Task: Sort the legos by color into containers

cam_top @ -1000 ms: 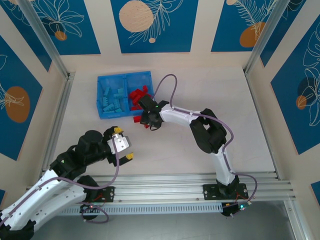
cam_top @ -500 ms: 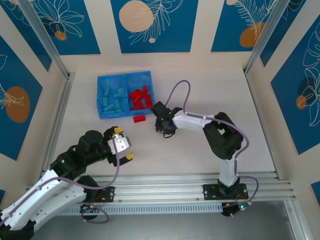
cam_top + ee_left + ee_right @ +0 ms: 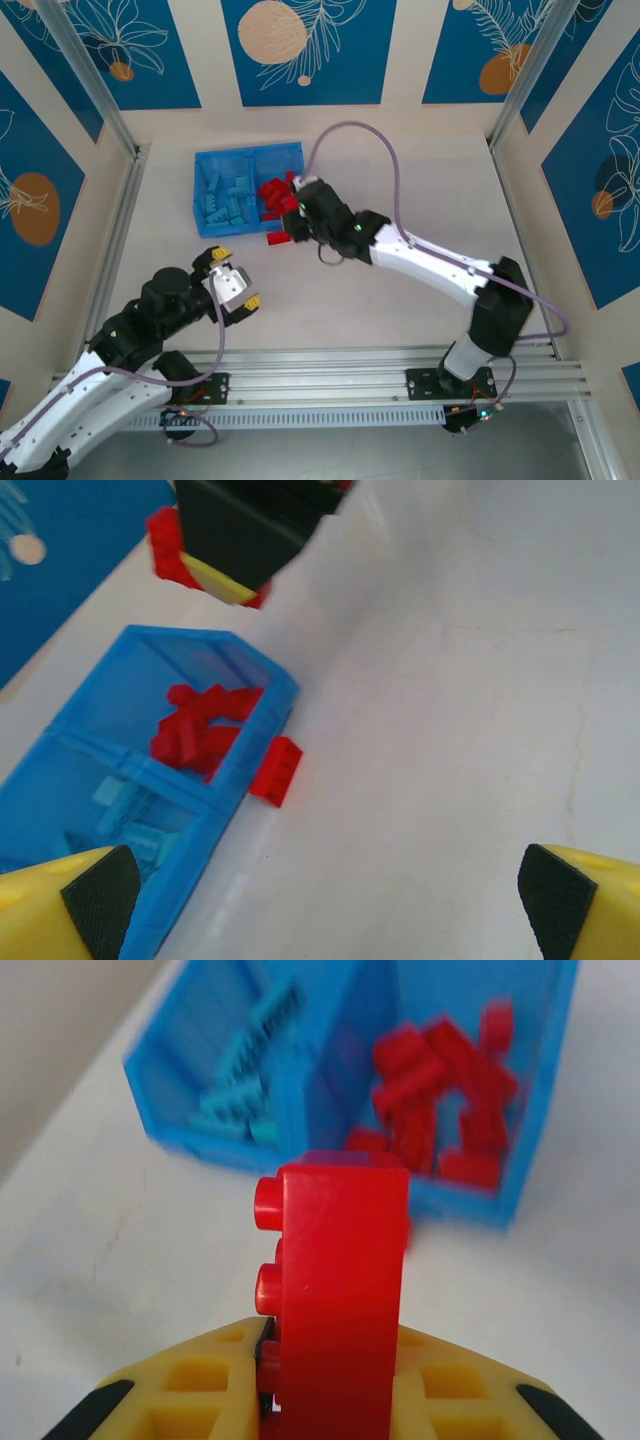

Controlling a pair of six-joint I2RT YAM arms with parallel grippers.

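Note:
My right gripper holds its red lego and should move outward over the tray's section with the red legos to release it there, because it already holds this color.
The blue tray [image 3: 200,195] holds light blue legos [image 3: 226,196] in its left compartment and red legos [image 3: 272,193] in its right one. My right gripper [image 3: 297,214] hovers at the tray's near right corner, shut on a red lego [image 3: 340,1290] that stands upright between the yellow fingers [image 3: 190,1380]. Another red lego [image 3: 277,238] lies on the table against the tray's near wall, also seen in the left wrist view [image 3: 276,771]. My left gripper [image 3: 232,286] is open and empty, well short of the tray, and looks toward the right gripper [image 3: 235,530].
Metal rails run along the table's near edge [image 3: 330,365] and up the left side [image 3: 118,230]. Blue patterned panels wall in the back and sides. The right arm [image 3: 430,265] stretches diagonally across the middle of the table.
The right gripper shut on a red lego in front of the tray, swung out to the right, then came back up to the tray's near right corner. The left arm drew back slightly.

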